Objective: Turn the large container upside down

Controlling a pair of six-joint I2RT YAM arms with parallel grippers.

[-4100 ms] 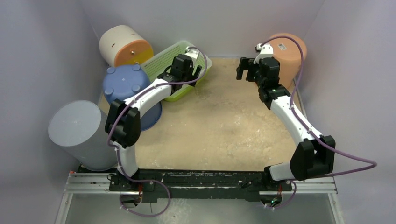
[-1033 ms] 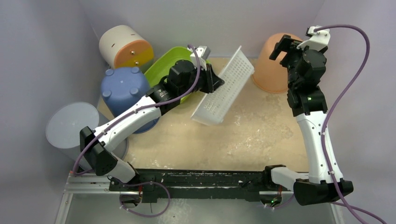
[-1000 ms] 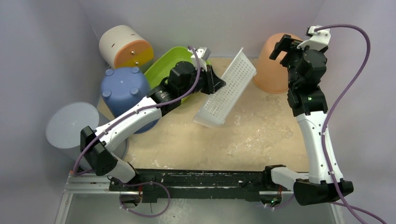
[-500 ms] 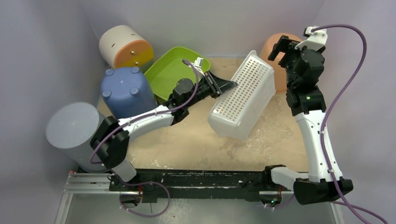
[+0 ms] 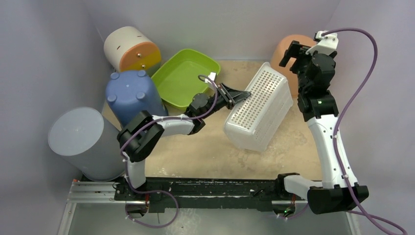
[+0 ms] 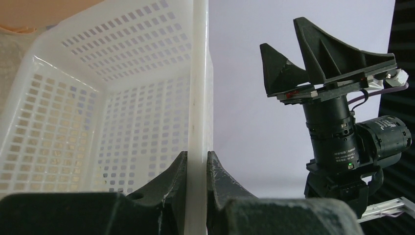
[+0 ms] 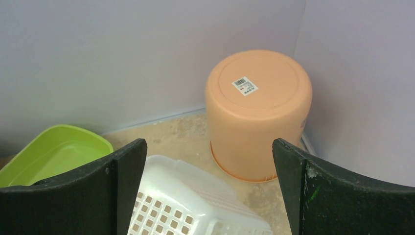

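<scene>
The basket's opening still faces sideways, so my left gripper will next lower the basket's raised rim down to the bare tabletop below and let it go.
The large container is a white perforated basket [image 5: 258, 113]. It hangs tilted over the middle-right of the table, one long holed side wall turned up toward the overhead camera. My left gripper [image 5: 238, 94] is shut on its rim at the left side. In the left wrist view the two fingers of that gripper [image 6: 197, 166] pinch the white rim [image 6: 198, 73], with the basket's inside [image 6: 122, 98] to the left. My right gripper [image 5: 293, 51] is raised at the back right, open and holding nothing. In the right wrist view, part of the basket [image 7: 195, 196] lies below the open gripper [image 7: 210, 186].
A green tray [image 5: 183, 78] sits at the back, left of the basket. An upside-down orange bucket [image 7: 258, 112] stands in the back right corner. At the left are an upside-down blue bucket [image 5: 133, 95], a grey cylinder [image 5: 80, 139] and a white-and-orange drum [image 5: 131, 48]. Walls close three sides.
The left arm has carried the basket right and toward the near side, turning it so that a long side wall faces up. The green tray is now uncovered. The right arm has moved up and to the right.
</scene>
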